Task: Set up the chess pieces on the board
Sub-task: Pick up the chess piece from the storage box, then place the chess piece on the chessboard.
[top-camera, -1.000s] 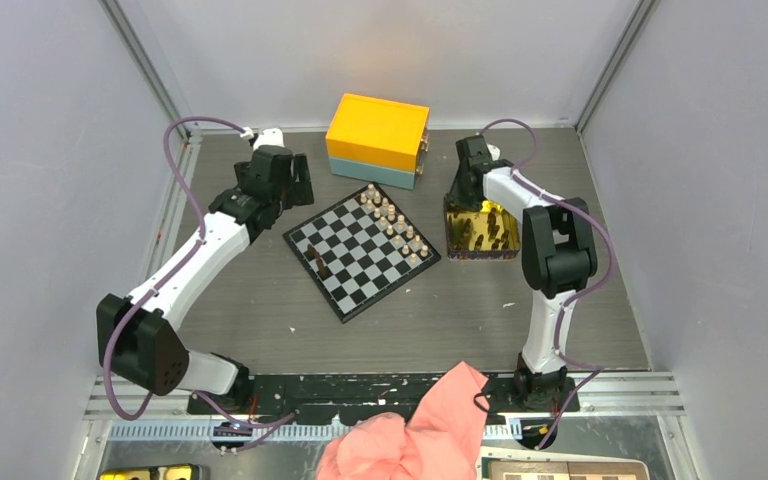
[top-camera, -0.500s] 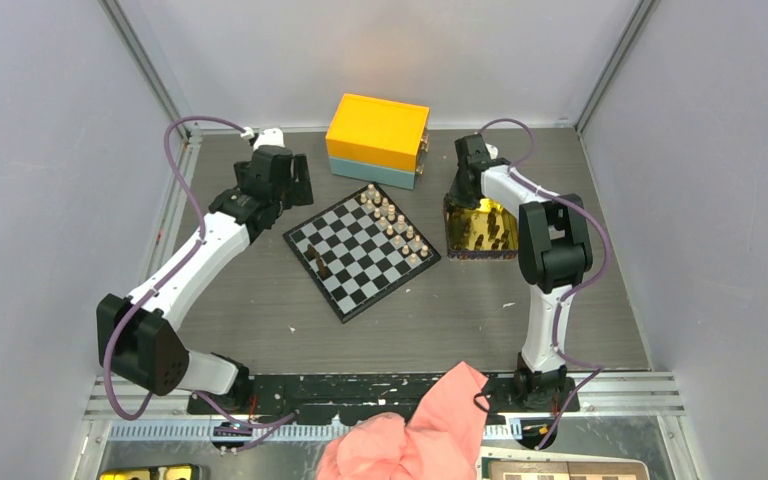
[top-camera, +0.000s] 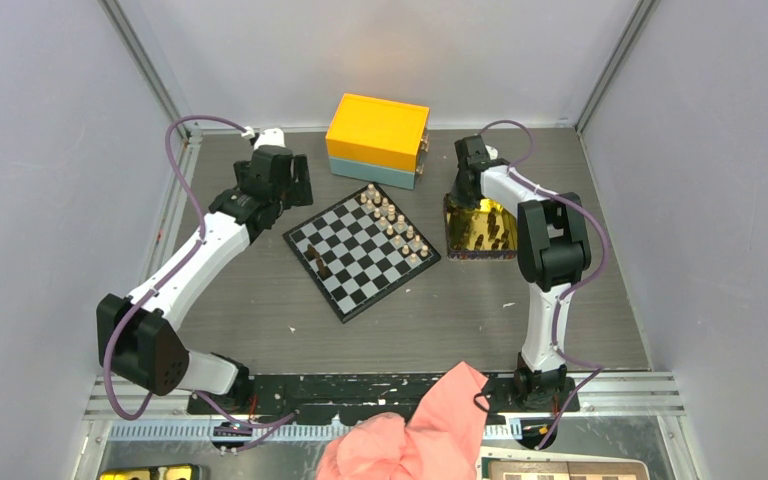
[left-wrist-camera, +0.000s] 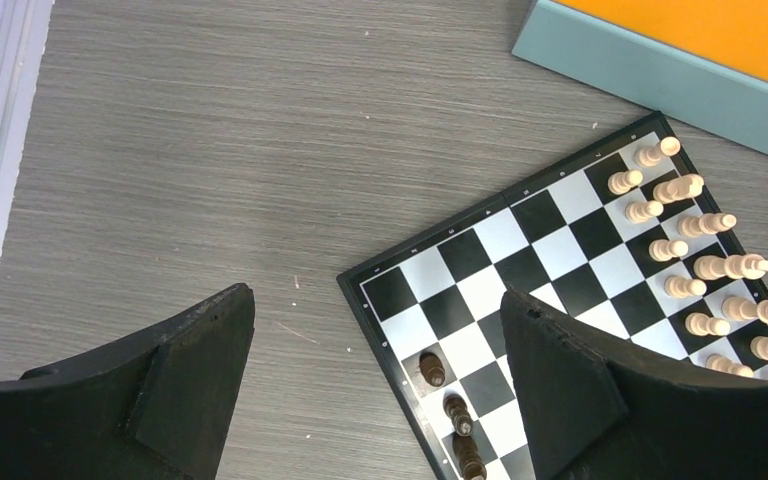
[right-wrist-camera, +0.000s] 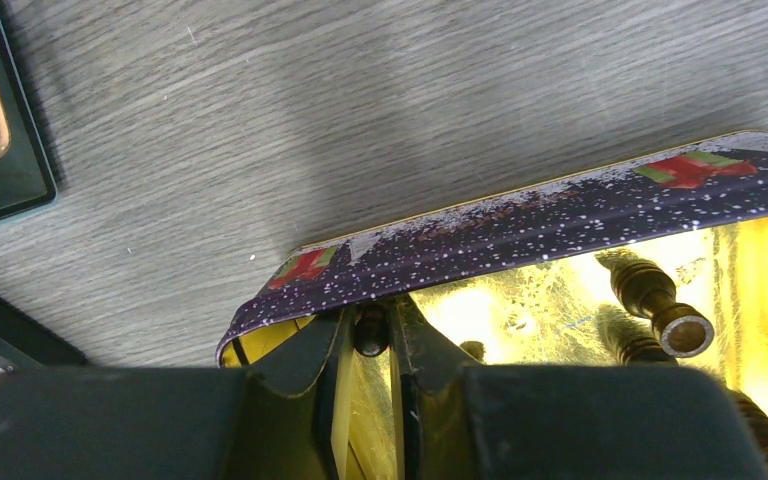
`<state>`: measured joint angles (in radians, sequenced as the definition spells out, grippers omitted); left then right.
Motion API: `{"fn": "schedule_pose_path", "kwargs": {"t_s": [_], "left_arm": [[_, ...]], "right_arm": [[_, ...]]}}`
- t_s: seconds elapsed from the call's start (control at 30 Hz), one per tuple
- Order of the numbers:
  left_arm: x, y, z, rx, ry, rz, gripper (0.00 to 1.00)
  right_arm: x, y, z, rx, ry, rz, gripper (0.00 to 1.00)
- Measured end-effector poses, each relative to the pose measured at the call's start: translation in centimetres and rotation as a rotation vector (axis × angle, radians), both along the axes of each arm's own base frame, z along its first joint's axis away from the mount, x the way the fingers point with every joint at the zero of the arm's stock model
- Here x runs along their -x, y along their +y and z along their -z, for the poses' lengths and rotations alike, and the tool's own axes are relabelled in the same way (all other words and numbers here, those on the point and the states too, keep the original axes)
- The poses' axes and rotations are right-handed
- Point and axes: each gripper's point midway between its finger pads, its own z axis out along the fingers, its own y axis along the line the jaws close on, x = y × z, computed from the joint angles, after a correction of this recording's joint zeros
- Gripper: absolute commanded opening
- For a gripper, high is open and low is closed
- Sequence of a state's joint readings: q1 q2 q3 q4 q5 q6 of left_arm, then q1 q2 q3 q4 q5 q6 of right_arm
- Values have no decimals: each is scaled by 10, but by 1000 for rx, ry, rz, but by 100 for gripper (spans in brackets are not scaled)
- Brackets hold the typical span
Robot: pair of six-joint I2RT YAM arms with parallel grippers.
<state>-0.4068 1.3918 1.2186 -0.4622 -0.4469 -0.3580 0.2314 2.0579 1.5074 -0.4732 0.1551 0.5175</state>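
Note:
I should lift my right gripper across and lower it onto the empty dark square (top-camera: 332, 247) by the brown pieces, as that is to the gripper's left in the top view.
The black-and-white board (top-camera: 360, 249) lies turned like a diamond mid-table. Several light tan pieces (top-camera: 396, 225) stand along its far-right side, and three dark brown pieces (top-camera: 317, 262) stand near its left corner; they also show in the left wrist view (left-wrist-camera: 457, 412). My left gripper (top-camera: 278, 180) hovers open and empty beyond the board's left corner (left-wrist-camera: 375, 290). My right gripper (top-camera: 457, 190) reaches into the gold tin (top-camera: 480, 232) at its far-left corner and is shut on a small dark brown piece (right-wrist-camera: 371, 334). More dark pieces (right-wrist-camera: 660, 305) lie in the tin.
An orange-and-teal box (top-camera: 377, 139) stands just behind the board. The tin's wall (right-wrist-camera: 520, 230) is purple with speckles. A pink cloth (top-camera: 410, 430) lies at the near edge between the arm bases. Grey walls close in the table.
The right arm has shifted slightly at the tin's far-left corner. The left arm and the pieces on the board have not moved.

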Motion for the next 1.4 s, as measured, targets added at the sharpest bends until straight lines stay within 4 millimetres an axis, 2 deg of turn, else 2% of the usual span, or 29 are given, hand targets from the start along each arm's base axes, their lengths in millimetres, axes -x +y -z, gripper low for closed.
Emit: {"fn": "schedule_pose_path", "kwargs": {"t_s": [0.17, 0.33, 0.6, 0.77, 0.9, 1.0, 1.1, 1.2, 1.3, 1.4], "left_arm": [[1, 2, 2, -7, 2, -8, 94], [4, 6, 5, -18, 6, -21, 94], [13, 16, -17, -3, -55, -55, 94], [20, 24, -26, 0, -77, -96, 95], [28, 32, -29, 1, -81, -129, 95], [38, 38, -29, 4, -79, -151, 95], [51, 46, -28, 8, -80, -172, 96], [65, 57, -27, 16, -77, -196, 96], [76, 66, -27, 23, -79, -218, 96], [85, 72, -25, 27, -75, -230, 96]], "right_arm": [[1, -1, 0, 4, 5, -2, 1], [6, -4, -6, 16, 9, -1, 1], [8, -8, -55, 31, -73, 1, 1], [12, 3, -85, 50, -115, -36, 1], [14, 46, -112, 52, -159, -136, 1], [19, 98, -137, 37, -208, -248, 1], [21, 147, -152, 10, -247, -345, 1], [28, 191, -149, -7, -244, -436, 1], [35, 225, -131, -5, -209, -505, 1], [48, 249, -104, 12, -148, -566, 1]]}}
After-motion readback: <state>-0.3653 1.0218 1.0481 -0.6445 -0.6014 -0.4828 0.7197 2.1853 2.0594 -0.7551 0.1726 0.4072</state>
